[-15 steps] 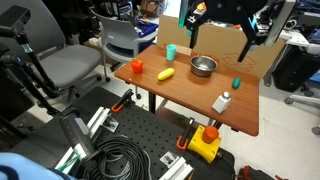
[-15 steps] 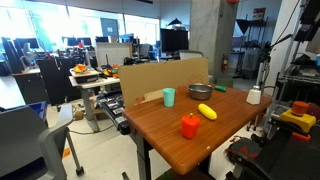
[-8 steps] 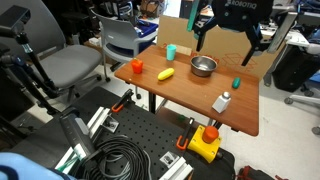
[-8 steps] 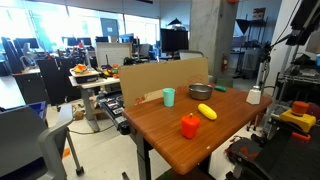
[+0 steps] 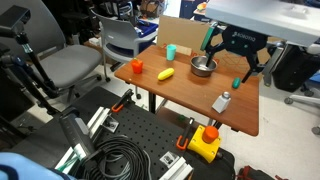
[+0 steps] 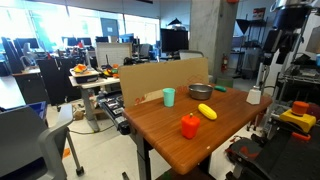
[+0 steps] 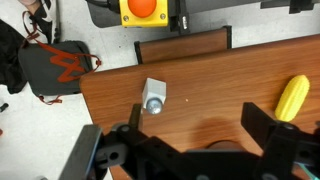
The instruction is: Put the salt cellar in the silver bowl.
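The salt cellar (image 5: 222, 101) is below, off beside one finger. My gripper should move down toward it next, so that the salt cellar's grey top comes between the open fingers.
The salt cellar (image 5: 222, 101) is a small white shaker with a grey top. It stands near the table's near right edge and also shows in an exterior view (image 6: 254, 96) and from above in the wrist view (image 7: 154, 97). The silver bowl (image 5: 203, 66) sits near the back of the table and also shows in an exterior view (image 6: 200, 91). My gripper (image 5: 230, 66) is open and empty. It hangs above the table between the bowl and the salt cellar. In the wrist view the jaws (image 7: 200, 125) are spread wide, with the salt cellar just beside one finger.
A teal cup (image 5: 171, 52), a yellow banana-like object (image 5: 166, 74), an orange object (image 5: 137, 67) and a small green object (image 5: 234, 82) share the wooden table (image 5: 190, 92). A yellow box with a red button (image 5: 205, 141) sits on the black bench. Chairs stand at the left.
The arm has come down from high above the back of the table to well above the tabletop near the bowl, jaws still open.
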`<state>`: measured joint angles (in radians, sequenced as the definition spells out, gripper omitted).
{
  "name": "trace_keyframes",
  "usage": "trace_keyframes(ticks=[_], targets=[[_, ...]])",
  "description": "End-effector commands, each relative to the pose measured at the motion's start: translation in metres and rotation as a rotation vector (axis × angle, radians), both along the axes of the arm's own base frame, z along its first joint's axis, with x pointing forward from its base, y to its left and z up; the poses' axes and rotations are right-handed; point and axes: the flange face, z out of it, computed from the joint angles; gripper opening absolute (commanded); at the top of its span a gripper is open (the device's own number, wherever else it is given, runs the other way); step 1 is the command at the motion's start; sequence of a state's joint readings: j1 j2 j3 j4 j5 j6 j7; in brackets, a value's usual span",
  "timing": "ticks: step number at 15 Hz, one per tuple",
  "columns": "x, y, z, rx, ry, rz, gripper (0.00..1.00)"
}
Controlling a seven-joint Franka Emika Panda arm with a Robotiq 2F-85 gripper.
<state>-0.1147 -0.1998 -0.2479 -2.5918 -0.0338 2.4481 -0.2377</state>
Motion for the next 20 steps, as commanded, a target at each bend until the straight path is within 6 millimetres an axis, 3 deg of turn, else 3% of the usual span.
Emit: trace_keyframes(ticks=[1,8,16,17,18,20], targets=[[0.047,-0.015,-0.032,0.002,0.068,-0.028,1.0],[0.096,-0.029,-0.076,-0.022,0.189,-0.055,1.0],[0.115,-0.023,-0.11,-0.027,0.341,-0.068,1.0],[0.116,-0.023,-0.113,-0.029,0.361,-0.073,0.75],[0.116,-0.024,-0.116,-0.033,0.383,-0.084,0.74],[0.114,-0.025,-0.121,-0.044,0.435,-0.099,0.58]])
